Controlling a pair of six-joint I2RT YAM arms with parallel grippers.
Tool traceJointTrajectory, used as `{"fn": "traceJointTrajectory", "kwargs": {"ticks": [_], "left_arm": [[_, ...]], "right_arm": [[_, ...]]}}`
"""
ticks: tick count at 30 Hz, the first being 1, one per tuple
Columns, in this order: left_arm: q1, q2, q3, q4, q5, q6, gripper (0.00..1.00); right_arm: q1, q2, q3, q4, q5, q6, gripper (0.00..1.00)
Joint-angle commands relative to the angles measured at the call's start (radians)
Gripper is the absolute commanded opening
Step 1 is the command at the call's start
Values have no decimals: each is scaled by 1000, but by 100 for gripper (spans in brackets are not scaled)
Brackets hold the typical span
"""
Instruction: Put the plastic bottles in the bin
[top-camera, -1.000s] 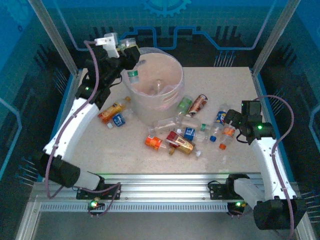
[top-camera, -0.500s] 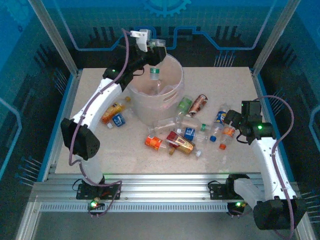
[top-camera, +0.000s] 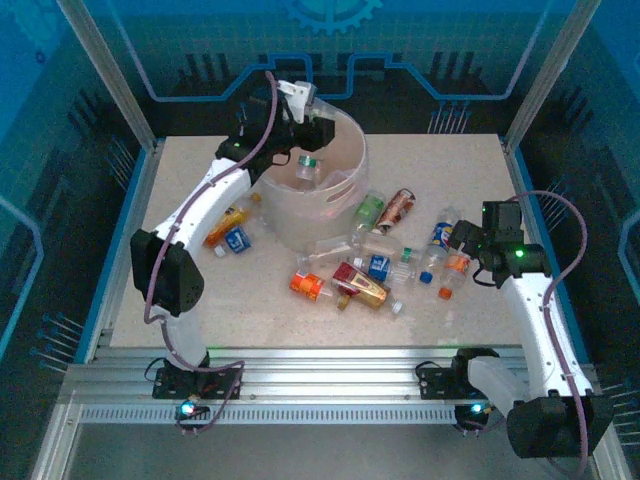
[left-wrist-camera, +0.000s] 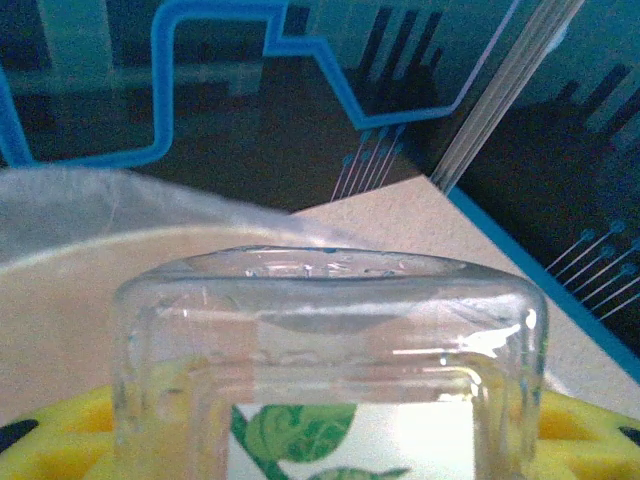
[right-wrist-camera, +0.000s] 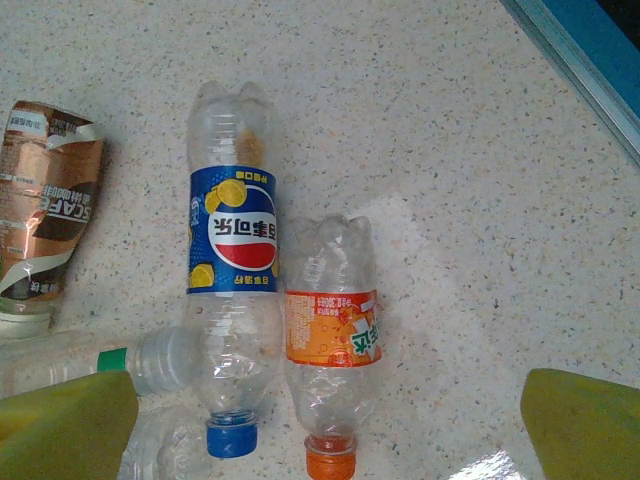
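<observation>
Next, my left gripper tips downward and lowers inside the bin's rim to release the clear bottle (left-wrist-camera: 330, 330), since the bin's opening is right below the gripper.
A clear plastic bottle (left-wrist-camera: 330, 330) with a green-leaf label hangs cap-down over the bin (top-camera: 312, 218), with my left gripper (top-camera: 305, 128) (left-wrist-camera: 325, 440) shut on it; it shows as a green-capped bottle (top-camera: 307, 168) inside the rim. The bin's bag liner (left-wrist-camera: 90, 200) lies just below. My right gripper (top-camera: 463, 240) (right-wrist-camera: 325, 430) stands open, high above an orange-label bottle (right-wrist-camera: 332, 350) that lies on the table. A blue-label bottle (right-wrist-camera: 232, 270) lies beside it, touching it.
Several more bottles lie scattered right of and in front of the bin, among them a copper one (top-camera: 398, 208) (right-wrist-camera: 40, 200), a green one (top-camera: 370, 210) and a red one (top-camera: 360, 283). Two lie left of the bin (top-camera: 228, 228). The blue table edge (right-wrist-camera: 590, 60) is close on the right.
My left arm has swung right from the bin's left rim to above its opening, carrying the green-capped bottle. The right arm has not moved.
</observation>
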Motion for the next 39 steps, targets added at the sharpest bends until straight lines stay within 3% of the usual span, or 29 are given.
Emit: {"fn": "traceJointTrajectory", "kwargs": {"ticks": [1, 20, 30, 39], "left_arm": [[-5, -21, -24, -26, -31, 65, 36], [-5, 80, -32, -58, -121, 163, 40], [-5, 121, -1, -83, -129, 162, 62], [-5, 93, 2, -93, -133, 144, 84]], "right_arm": [[-11, 8, 25, -13, 3, 13, 100], [-20, 26, 11, -29, -9, 18, 100], [-74, 80, -21, -70, -39, -6, 100], [-192, 124, -59, -56, -179, -60, 100]]}}
